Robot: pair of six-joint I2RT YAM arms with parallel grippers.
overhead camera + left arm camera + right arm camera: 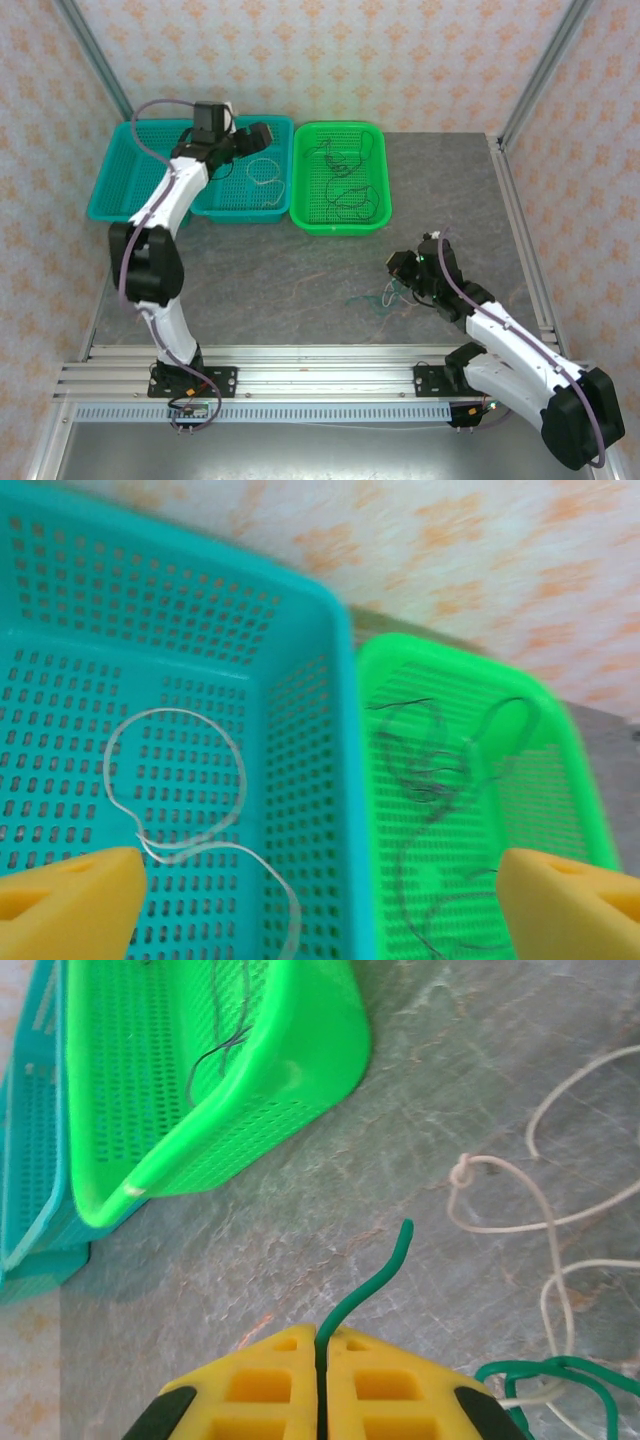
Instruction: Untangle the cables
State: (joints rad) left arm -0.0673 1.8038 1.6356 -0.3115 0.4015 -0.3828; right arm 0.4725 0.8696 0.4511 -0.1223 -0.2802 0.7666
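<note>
My right gripper sweeps across to bare tabletop before the green basket next and releases the green cable [375, 1275], as that tabletop lies beside it toward my other arm.
My left gripper [262, 135] hovers open over a teal basket [120, 210], its yellow fingers [70, 900] spread wide with nothing between them. A white cable [178, 711] lies looped on that basket's floor [265, 172]. Thin black cables [437, 780] lie in the green basket [340, 225]. Low over the table at the right, my right gripper [322, 1345] is shut on a green cable [375, 1275], whose free end curls up past the fingertips. More green cable loops [560, 1368] beside a knotted white cable [500, 1228] on the table.
Three baskets stand side by side at the back, their rims touching [355, 780]. The green basket's corner [250, 1090] is a short way ahead of my right gripper. Grey tabletop [280, 270] stretches between the arms. Metal rails frame the table edges [520, 230].
</note>
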